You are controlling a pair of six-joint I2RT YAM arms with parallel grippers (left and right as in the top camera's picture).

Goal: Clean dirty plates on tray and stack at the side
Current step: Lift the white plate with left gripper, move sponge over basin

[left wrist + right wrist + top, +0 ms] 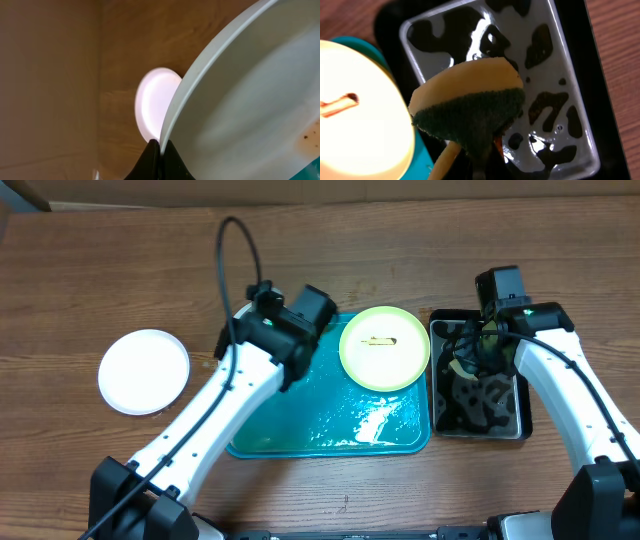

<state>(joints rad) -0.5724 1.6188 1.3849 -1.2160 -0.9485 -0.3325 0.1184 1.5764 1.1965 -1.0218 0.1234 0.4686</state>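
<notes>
The second white plate (pixel 144 372) lies beside the tray (pixel 290 430), so the left gripper will swing to the left in the overhead view, then go down to release upon that plate.
My left gripper (pixel 160 146) is shut on the rim of a tilted white plate (pixel 240 100), which has a brownish smear (pixel 307 140) near its middle. From overhead this gripper (pixel 298 330) hangs over the teal tray (pixel 290 430) at its far left corner, and the arm hides the held plate. A second white plate (pixel 145 370) lies on the table to the left. A pale yellow-green plate (pixel 385 348) with a brown smear rests on the tray's far right. My right gripper (pixel 485 152) is shut on a yellow sponge with a green scouring face (pixel 470 107), above the black tub (pixel 570 90).
The black tub (pixel 520 395) stands right of the tray and holds shallow water. The tray's surface is wet and shiny. Bare wooden table (pixel 120 270) runs along the back and the far left. The left arm's cable (pixel 235 250) loops above the tray's far left.
</notes>
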